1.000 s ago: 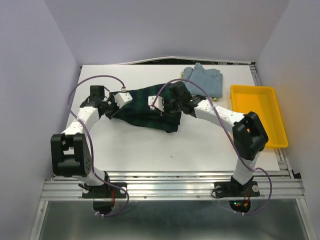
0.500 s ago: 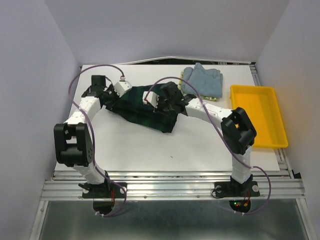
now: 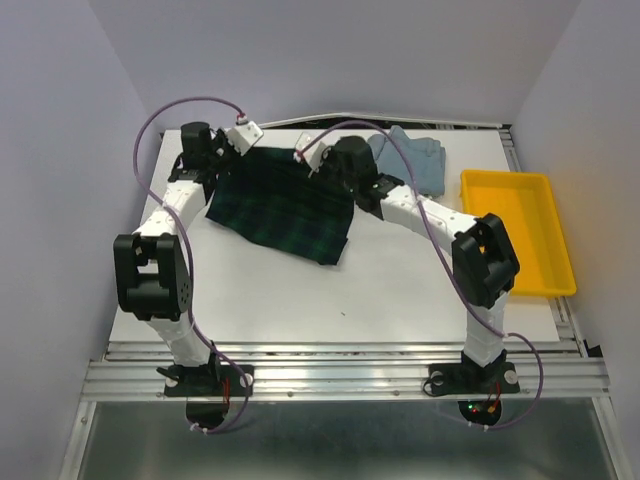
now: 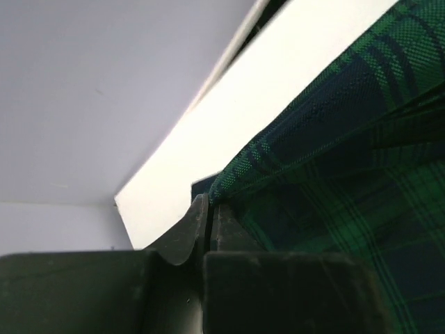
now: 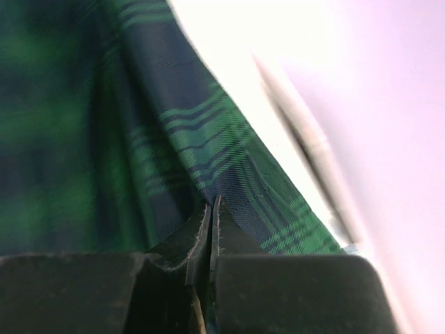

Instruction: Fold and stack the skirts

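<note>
Both my grippers hold part of the cloth up, so I will next move my left gripper back and down onto the plaid skirt's near edge [image 3: 230, 226], which is below and back from it, and let go.
The dark green-navy plaid skirt [image 3: 280, 205] lies spread on the white table, its far edge lifted by both grippers. My left gripper [image 3: 230, 156] is shut on the plaid skirt's far left corner [image 4: 334, 174], the jaws [image 4: 208, 202] pinched together on the cloth. At the far right corner, my right gripper [image 3: 328, 168] is shut on the same skirt [image 5: 104, 125], with cloth caught between its closed jaws [image 5: 212, 202]. The light blue-grey skirt [image 3: 412, 160] lies folded at the back right. The lemon-print skirt is hidden.
A yellow plastic tray [image 3: 518, 182] sits at the right edge of the table [image 3: 300, 300]. The back wall and the table's far edge are close behind both grippers. The right arm's forearm crosses just in front of the blue-grey skirt.
Both grippers have moved toward the back of the table, keeping hold of the plaid skirt. The bunched cloth has been drawn out flatter and wider.
</note>
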Robot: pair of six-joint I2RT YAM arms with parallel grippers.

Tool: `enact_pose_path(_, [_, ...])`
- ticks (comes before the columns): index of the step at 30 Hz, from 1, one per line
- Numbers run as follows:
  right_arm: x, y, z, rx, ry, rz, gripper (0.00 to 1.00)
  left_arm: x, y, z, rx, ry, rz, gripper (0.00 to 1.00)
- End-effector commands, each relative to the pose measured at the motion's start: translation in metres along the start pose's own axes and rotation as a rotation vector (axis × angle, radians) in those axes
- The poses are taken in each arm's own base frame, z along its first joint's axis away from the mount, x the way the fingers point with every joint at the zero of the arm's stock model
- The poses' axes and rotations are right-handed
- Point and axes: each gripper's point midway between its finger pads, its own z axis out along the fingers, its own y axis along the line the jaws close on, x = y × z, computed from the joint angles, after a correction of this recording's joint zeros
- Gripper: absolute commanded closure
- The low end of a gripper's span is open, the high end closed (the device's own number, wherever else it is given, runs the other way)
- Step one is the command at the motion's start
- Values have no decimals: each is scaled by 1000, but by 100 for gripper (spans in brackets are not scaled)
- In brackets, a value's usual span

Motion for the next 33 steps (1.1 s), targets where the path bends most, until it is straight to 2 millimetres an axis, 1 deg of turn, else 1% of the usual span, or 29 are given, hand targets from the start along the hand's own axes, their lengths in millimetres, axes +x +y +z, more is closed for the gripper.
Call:
enact_pose_path(1, [50,76,-24,-164,128,-51,99,72,2,-19,-94,177,175,100])
enact_pose_path(2, [59,94,-29,-207,141,-61,99,84,-10,-21,-66,204,190,100])
enact_pose_path(3, [78,124,-37,-271,175,-75,99,110,-31,-25,-20,261,191,100])
enact_pose_path(4, [84,135,-39,-293,186,-75,99,119,-40,-27,0,282,197,100])
enact_pose_path(5, [96,143,-40,-306,210,-76,99,133,-52,-29,31,310,197,100])
enact_pose_path(6, [102,154,-40,-327,226,-73,99,141,-58,-29,52,328,196,100])
enact_pose_path(7, [110,159,-40,-326,255,-44,99,154,-68,-29,84,369,190,100])
enact_pose_path(9, [128,174,-40,-371,317,-18,99,166,-75,-29,124,426,156,100])
enact_pose_path(10, [129,178,-41,-393,333,-10,99,178,-82,-28,150,464,137,100])
enact_pose_path(12, [133,184,-42,-419,339,-8,99,181,-78,-27,162,484,115,100])
enact_pose_path(13, [134,189,-43,-440,335,0,99,193,-85,-33,199,526,95,100])
enact_pose_path(14, [139,192,-43,-441,349,0,99,194,-83,-34,204,531,92,100])
enact_pose_path(17, [146,192,-41,-441,372,-30,99,203,-103,-52,324,568,71,100])
enact_pose_path(18, [150,187,-41,-436,379,-31,99,205,-118,-62,395,580,55,100])
enact_pose_path(19, [150,181,-41,-432,373,-44,99,208,-124,-70,422,590,57,100])
enact_pose_path(20, [147,181,-42,-440,359,-53,99,206,-127,-78,432,591,73,100])
enact_pose_path(21, [150,174,-43,-439,355,-77,99,210,-140,-93,470,611,64,100])
enact_pose_path(22, [155,170,-42,-438,359,-91,99,216,-151,-100,502,630,53,100])
enact_pose_path(23, [154,167,-43,-434,357,-109,99,213,-154,-109,510,630,46,100])
enact_pose_path(24, [157,162,-42,-428,361,-115,99,217,-167,-120,547,645,33,100])
enact_pose_path(25, [161,154,-41,-417,365,-124,99,212,-173,-131,577,640,18,100])
enact_pose_path(26, [160,153,-39,-416,363,-132,99,209,-179,-137,599,634,11,100])
enact_pose_path(27, [162,146,-38,-409,362,-131,99,206,-187,-145,635,623,8,100])
enact_pose_path(28, [159,137,-36,-401,349,-140,96,199,-197,-154,687,599,-13,83])
enact_pose_path(29, [150,134,-38,-407,328,-142,81,187,-193,-159,677,562,3,72])
enact_pose_path(30, [143,131,-40,-412,313,-146,68,177,-196,-164,694,527,-15,50])
enact_pose_path(31, [134,122,-43,-410,293,-148,50,167,-192,-165,688,499,-13,42])
enact_pose_path(32, [123,121,-50,-444,274,-141,34,153,-184,-168,664,459,0,34])
enact_pose_path(33, [110,118,-56,-457,250,-135,33,136,-171,-165,637,417,18,25])
